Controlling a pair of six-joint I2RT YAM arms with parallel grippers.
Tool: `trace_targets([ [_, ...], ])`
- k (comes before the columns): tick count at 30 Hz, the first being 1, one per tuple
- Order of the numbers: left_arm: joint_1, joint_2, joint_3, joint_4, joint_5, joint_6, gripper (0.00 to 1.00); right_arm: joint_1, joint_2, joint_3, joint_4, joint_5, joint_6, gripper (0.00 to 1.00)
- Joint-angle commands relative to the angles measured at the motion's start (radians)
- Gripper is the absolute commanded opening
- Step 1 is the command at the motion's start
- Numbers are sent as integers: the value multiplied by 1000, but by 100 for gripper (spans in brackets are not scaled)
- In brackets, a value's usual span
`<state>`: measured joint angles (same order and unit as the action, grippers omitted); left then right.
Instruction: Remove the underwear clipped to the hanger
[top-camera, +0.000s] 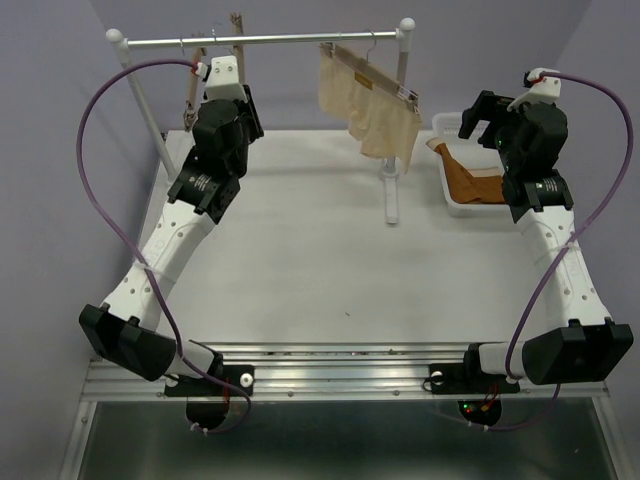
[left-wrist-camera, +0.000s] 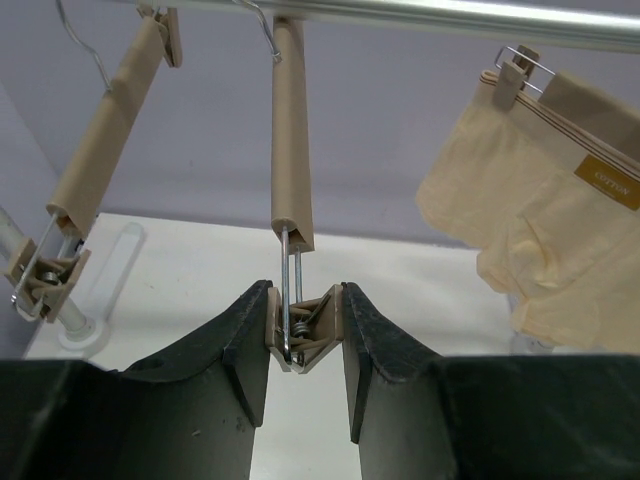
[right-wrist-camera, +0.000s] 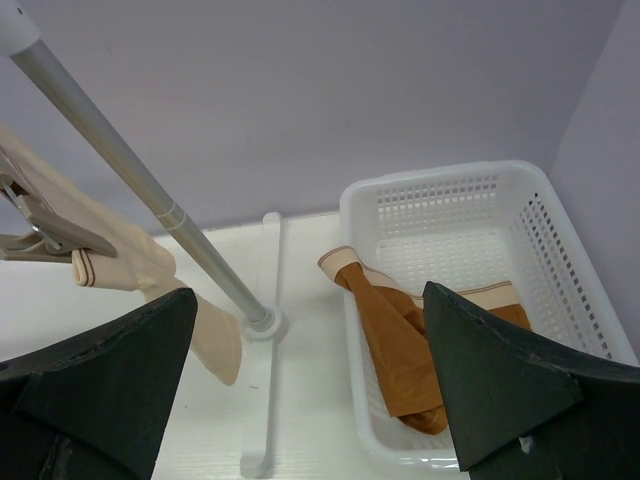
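My left gripper needs to move next toward the second bare hanger, which hangs to its left in the top view, and let go of the hanger's clip, because the clip is empty.
The rust-brown underwear (right-wrist-camera: 400, 340) lies crumpled in the white basket (right-wrist-camera: 440, 185), its paler waistband draped over the rim; it also shows in the top view (top-camera: 470, 182). A bare light-wood hanger (left-wrist-camera: 290, 130) hangs steeply from the rail, and nothing is clipped to it. My left gripper (left-wrist-camera: 306, 330) is shut on its lower metal clip (left-wrist-camera: 300, 340), with the fingers pressing both sides of the clip. My right gripper (right-wrist-camera: 310, 295) is open and empty above the basket's left edge, clear of the underwear. In the top view it (top-camera: 485, 115) hovers over the basket (top-camera: 450, 207).
A second bare hanger (left-wrist-camera: 105, 140) hangs to the left with its clip (left-wrist-camera: 45, 280) free. A cream-beige garment (left-wrist-camera: 555, 220) stays clipped to a third hanger on the metal rail (top-camera: 270, 41). The rack's right post and foot (right-wrist-camera: 262, 330) stand beside the basket.
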<state>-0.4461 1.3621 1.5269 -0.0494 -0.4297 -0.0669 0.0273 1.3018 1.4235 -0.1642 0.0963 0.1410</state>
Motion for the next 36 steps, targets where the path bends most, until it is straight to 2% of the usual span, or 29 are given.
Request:
trace_targets([
  [1, 33, 29, 97, 63, 25, 53, 0, -4, -39, -5, 54, 3, -27, 100],
  [7, 84, 69, 105, 68, 91, 93, 0, -4, -33, -6, 54, 11, -32, 100],
  [23, 201, 75, 0, 94, 241, 162, 0, -4, -25, -9, 55, 13, -46, 100],
  [29, 211, 34, -77, 146, 302, 194, 0, -4, -33, -11, 55, 14, -46, 100],
  [36, 216, -1, -94, 112, 330, 196, 0, -4, -44, -17, 60, 14, -47, 100],
])
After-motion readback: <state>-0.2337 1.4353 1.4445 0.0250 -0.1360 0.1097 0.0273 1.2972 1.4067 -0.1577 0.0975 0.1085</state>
